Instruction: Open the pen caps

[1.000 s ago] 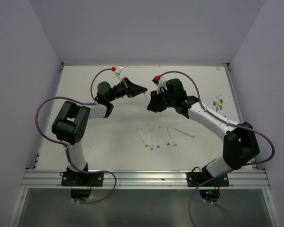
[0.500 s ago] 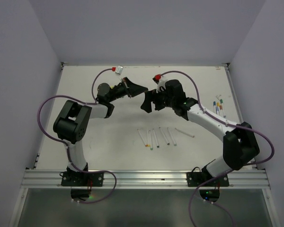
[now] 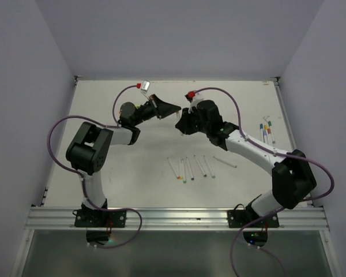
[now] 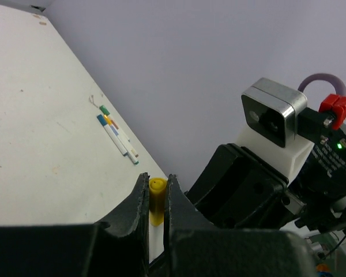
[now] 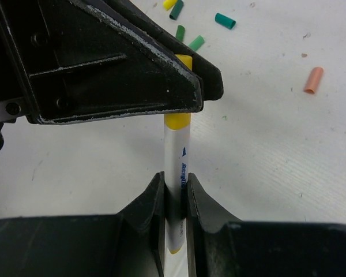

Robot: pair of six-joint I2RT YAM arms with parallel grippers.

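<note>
My right gripper needs to pull the pen's body from the yellow cap (image 5: pixel 178 119) next, then back and down beside the white pens nearer my base.
A white pen (image 5: pixel 177 164) with a yellow cap (image 5: pixel 178 119) is held in the air between both grippers. My right gripper (image 5: pixel 174 184) is shut on the white barrel. My left gripper (image 4: pixel 155 183) is shut on the yellow cap (image 4: pixel 156 199), and its black fingers (image 5: pixel 121 69) cover most of the cap in the right wrist view. In the top view, the left gripper (image 3: pixel 170 108) and the right gripper (image 3: pixel 180 120) meet tip to tip above the table's far middle.
Several white pens (image 3: pixel 190 167) lie in a row in the middle of the table. A few capped pens (image 3: pixel 266 130) lie at the right edge, also in the left wrist view (image 4: pixel 118 134). Loose green caps (image 5: pixel 224 21) and an orange cap (image 5: pixel 313 80) lie below the grippers.
My right gripper has opened and shut again on the pen at the left gripper. The pen's capped end now sits between the left fingers. The left arm has barely moved.
</note>
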